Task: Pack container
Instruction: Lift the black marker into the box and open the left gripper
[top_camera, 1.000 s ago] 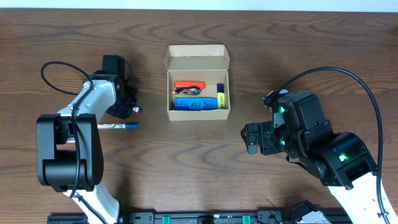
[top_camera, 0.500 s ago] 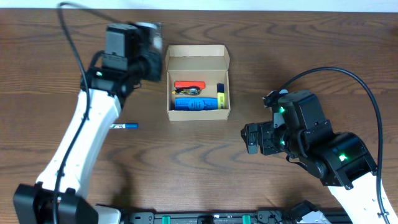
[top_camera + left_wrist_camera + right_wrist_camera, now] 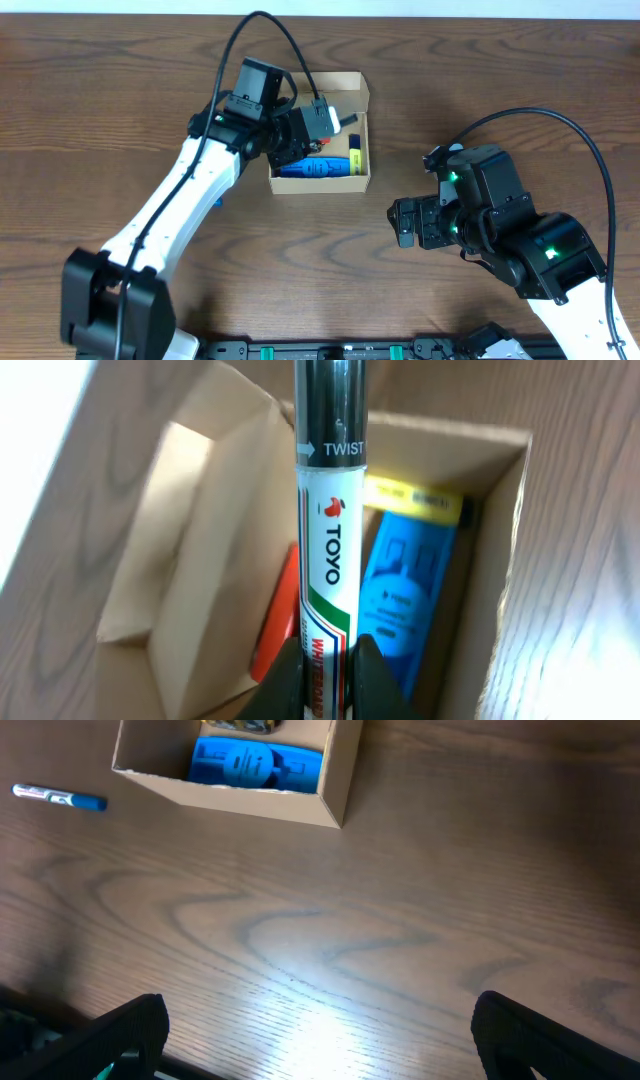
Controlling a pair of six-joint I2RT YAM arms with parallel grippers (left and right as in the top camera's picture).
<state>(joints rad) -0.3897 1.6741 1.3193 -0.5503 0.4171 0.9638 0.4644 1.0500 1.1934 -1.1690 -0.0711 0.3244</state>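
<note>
Next, my left gripper lowers a little and releases the white marker onto the blue item inside the open box [image 3: 316, 168] [image 3: 402, 595], since that item already lies below the gripper.
The container [image 3: 368, 160] is an open tan cardboard box with its flap lid up at the back. It also shows in the left wrist view [image 3: 190, 550] and in the right wrist view [image 3: 235, 800]. Inside it lie a blue item [image 3: 322, 168], a yellow highlighter [image 3: 355, 157] and a red item [image 3: 276, 628]. My left gripper [image 3: 318, 124] is shut on a white Toyo whiteboard marker with a black cap [image 3: 328, 550] and holds it over the box. My right gripper [image 3: 320, 1032] is open and empty above bare table, to the right of the box.
A blue pen [image 3: 58, 797] lies on the wooden table left of the box; in the overhead view my left arm [image 3: 180, 200] hides most of it. The right arm's body [image 3: 500, 225] takes up the front right of the table.
My left arm has swung from the left side of the table, near the blue pen, up and right to over the box. The right arm has not moved.
</note>
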